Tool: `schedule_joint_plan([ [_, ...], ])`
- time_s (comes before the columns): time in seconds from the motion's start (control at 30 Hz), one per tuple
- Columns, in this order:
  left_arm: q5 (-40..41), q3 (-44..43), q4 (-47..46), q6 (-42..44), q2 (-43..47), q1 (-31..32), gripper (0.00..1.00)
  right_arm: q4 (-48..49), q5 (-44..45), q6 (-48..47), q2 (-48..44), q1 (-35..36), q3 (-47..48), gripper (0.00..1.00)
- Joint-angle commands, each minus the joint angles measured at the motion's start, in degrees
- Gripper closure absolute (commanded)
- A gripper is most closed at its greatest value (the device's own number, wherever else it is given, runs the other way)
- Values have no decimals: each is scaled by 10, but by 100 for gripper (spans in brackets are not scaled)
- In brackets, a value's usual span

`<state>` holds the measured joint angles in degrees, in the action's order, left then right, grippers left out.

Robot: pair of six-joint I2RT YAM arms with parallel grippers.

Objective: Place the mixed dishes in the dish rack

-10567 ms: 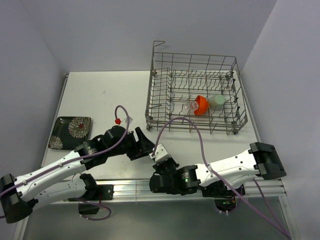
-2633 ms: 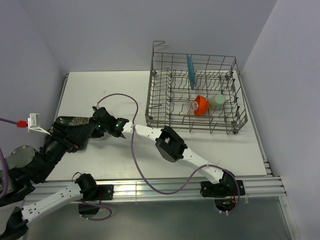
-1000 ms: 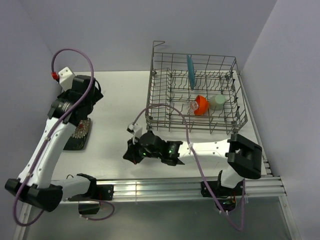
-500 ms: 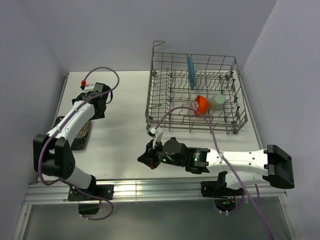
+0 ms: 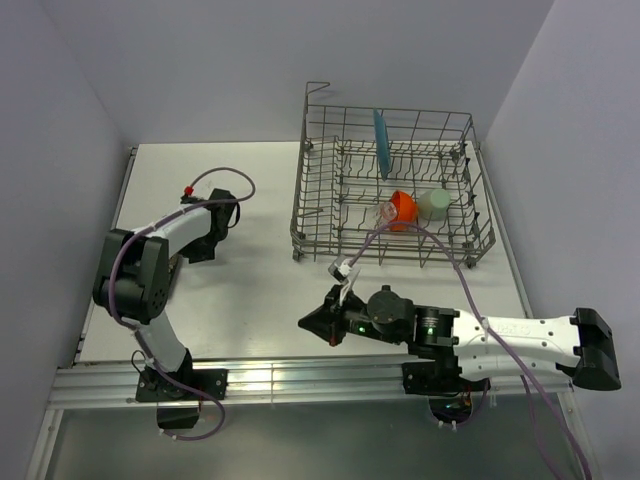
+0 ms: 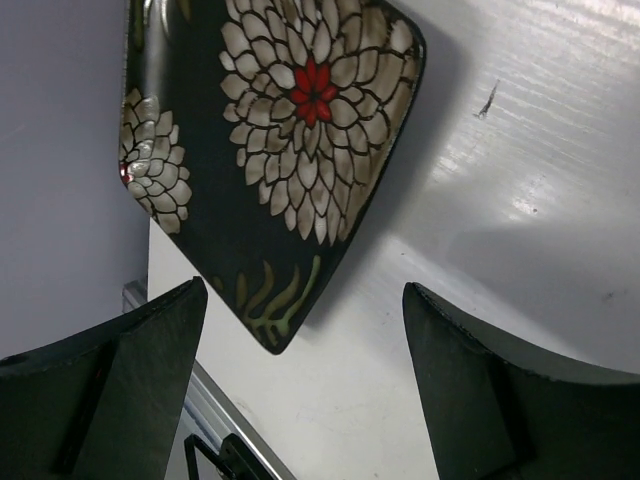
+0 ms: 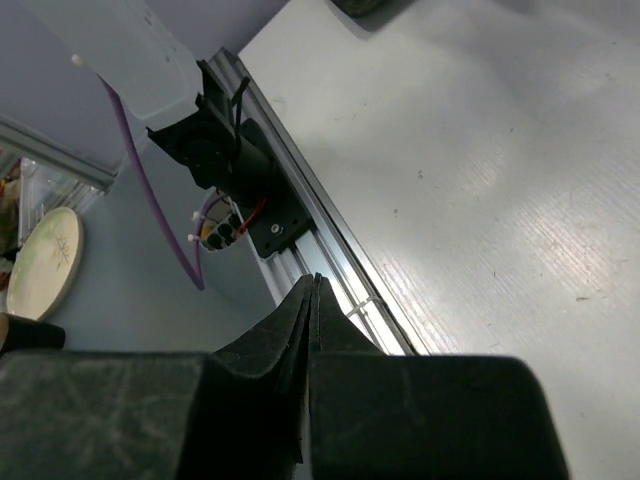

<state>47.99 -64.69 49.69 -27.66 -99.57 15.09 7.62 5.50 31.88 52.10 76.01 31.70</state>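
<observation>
The left gripper lowers and closes next on the plate's edge (image 6: 326, 268) beside the large flower, close to the plate's near corner, since that corner already shows between its open fingers.
The black square plate with white flowers (image 6: 270, 150) lies flat on the white table, filling the upper left of the left wrist view; in the top view my left arm hides it. My left gripper (image 6: 300, 330) (image 5: 193, 247) hovers open over the plate's near corner, nothing between its fingers (image 6: 130, 380). My right gripper (image 5: 306, 322) (image 7: 312, 285) is shut and empty, well above the table's near edge. The dish rack (image 5: 390, 108) at the back right holds the teal plate (image 5: 380, 143) upright, the orange-red bowl (image 5: 402, 209), the pale green cup (image 5: 435, 203) and the small clear glass (image 5: 384, 212).
An aluminium rail (image 5: 300, 375) runs along the near edge of the table. Walls close in on the left and right. In the right wrist view the left arm's base mount (image 7: 235, 170) sits on the rail, and a pale round plate (image 7: 45, 262) lies below the table.
My left arm has folded down and in over the black plate at the left. My right arm has drawn back to the right along the near edge, its gripper still shut.
</observation>
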Motion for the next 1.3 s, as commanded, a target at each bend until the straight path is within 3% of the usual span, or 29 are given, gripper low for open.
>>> schedule_joint_plan([
  [0.0,21,7,-27,-8,-30,1,14,3,34,-3,-45,5,-21,100],
  [0.6,39,18,-66,0,-91,-63,17,-8,62,-13,-157,5,-76,100],
  [0.83,-5,15,-97,25,-110,-97,24,-1,59,-15,-164,5,-82,100],
  [0.93,-18,8,-97,32,-137,-105,35,0,60,-15,-170,5,-85,100],
  [1.03,-56,3,-108,42,-169,-121,59,-1,64,-18,-180,5,-86,100],
  [1.2,-105,-19,-110,45,-190,-130,80,-15,74,-20,-200,5,-86,100],
  [1.27,-112,-25,-107,51,-197,-132,94,-20,79,-19,-209,5,-87,100],
])
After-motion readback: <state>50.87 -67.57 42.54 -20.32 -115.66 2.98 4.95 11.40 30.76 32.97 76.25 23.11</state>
